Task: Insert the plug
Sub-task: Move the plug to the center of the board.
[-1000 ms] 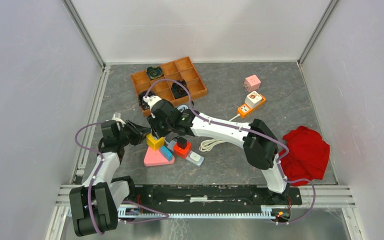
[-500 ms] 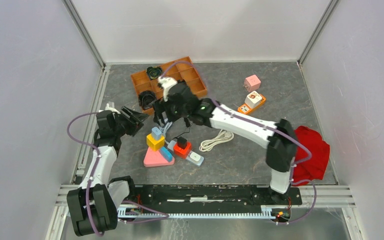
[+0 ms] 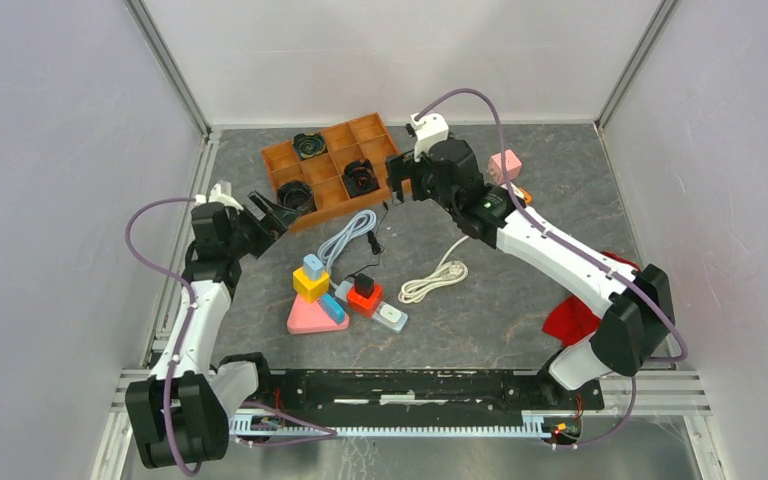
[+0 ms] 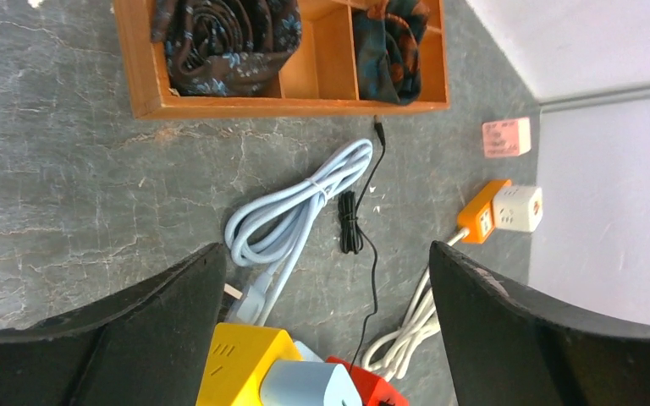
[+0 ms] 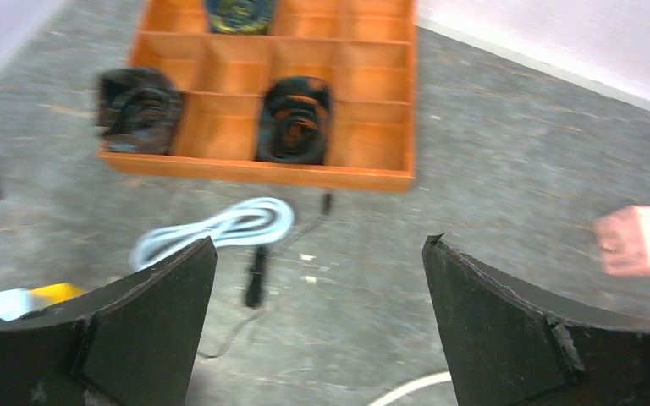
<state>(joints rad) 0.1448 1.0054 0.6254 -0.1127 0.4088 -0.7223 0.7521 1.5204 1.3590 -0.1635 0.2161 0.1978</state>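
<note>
My right gripper swings to its right in the top view next and descends with open fingers astride the pink cube (image 3: 505, 167) (image 5: 643, 241), which lies below it there.
A light blue plug (image 3: 312, 266) stands on top of a yellow cube socket (image 3: 310, 286); in the left wrist view the plug (image 4: 305, 382) and the cube (image 4: 235, 359) lie low between my fingers. From its own plug on the floor behind the cube, a pale blue cable (image 3: 350, 235) runs back in a coil. My left gripper (image 3: 276, 213) hangs open, left of and behind the cube, touching nothing (image 4: 326, 254). My right gripper (image 3: 400, 188) is open too, up by the orange tray's right end, with bare floor between its fingers (image 5: 319, 245).
A pink wedge (image 3: 307, 318), a red adapter with a black plug (image 3: 363, 294) and a grey strip (image 3: 390, 317) crowd the cube. An orange tray (image 3: 372, 148) with rolled dark items sits behind. White cable (image 3: 435, 282), pink cube (image 3: 505, 165), red cloth (image 3: 575, 318) lie right.
Both grippers opened and drew back from the yellow cube. The right arm swung far back and right; the left arm retreated up and to the back. The blue plug stays on the cube.
</note>
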